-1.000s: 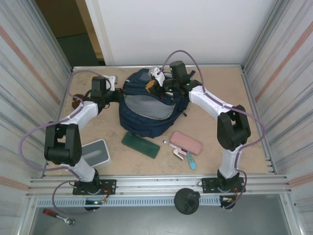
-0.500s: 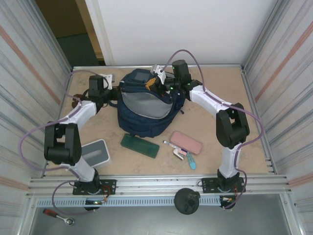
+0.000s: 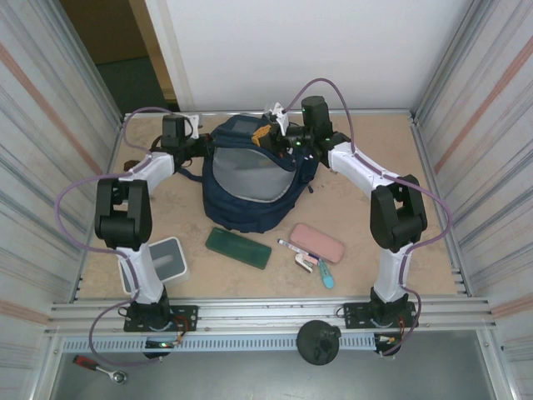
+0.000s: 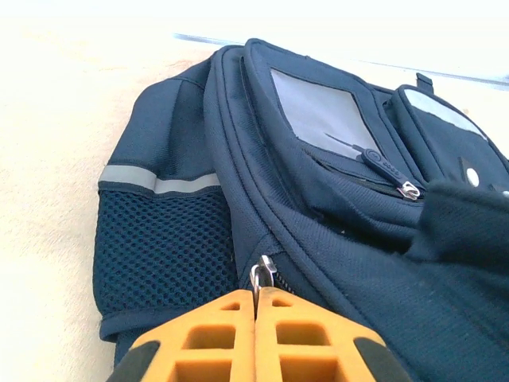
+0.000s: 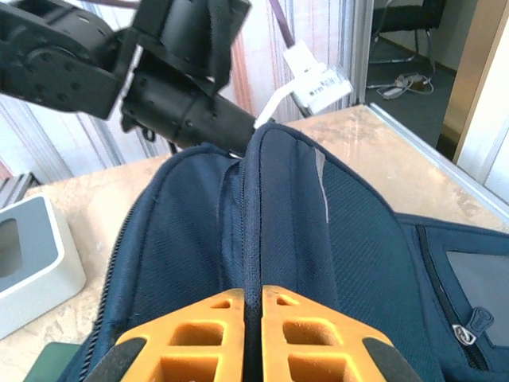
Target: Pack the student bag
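The bag's main opening is already spread, so the robot's left gripper will next pull the metal zipper pull (image 4: pixel 264 272) slightly outward along the side of the bag and then let go of it.
The student bag (image 3: pixel 250 208), a big navy backpack, lies at the back middle of the table with its main mouth spread and grey lining (image 3: pixel 246 173) showing. My left gripper (image 3: pixel 205 151) is at the bag's left side. In the left wrist view it (image 4: pixel 256 296) is shut on the metal zipper pull (image 4: pixel 264 272), next to the mesh side pocket (image 4: pixel 159 247). My right gripper (image 3: pixel 279 143) is at the bag's back right rim. Its wrist view shows it (image 5: pixel 253 293) shut on a raised fold of the bag's fabric (image 5: pixel 261 207).
In front of the bag lie a flat green case (image 3: pixel 239 247), a pink pouch (image 3: pixel 317 242) and a few pens (image 3: pixel 310 262). A white and grey box (image 3: pixel 162 262) stands at the near left. A black round knob (image 3: pixel 319 342) sits on the front rail.
Both grippers have moved toward the back wall with the bag's rim. The mouth now gapes wider, and the left arm's elbow has swung up and back.
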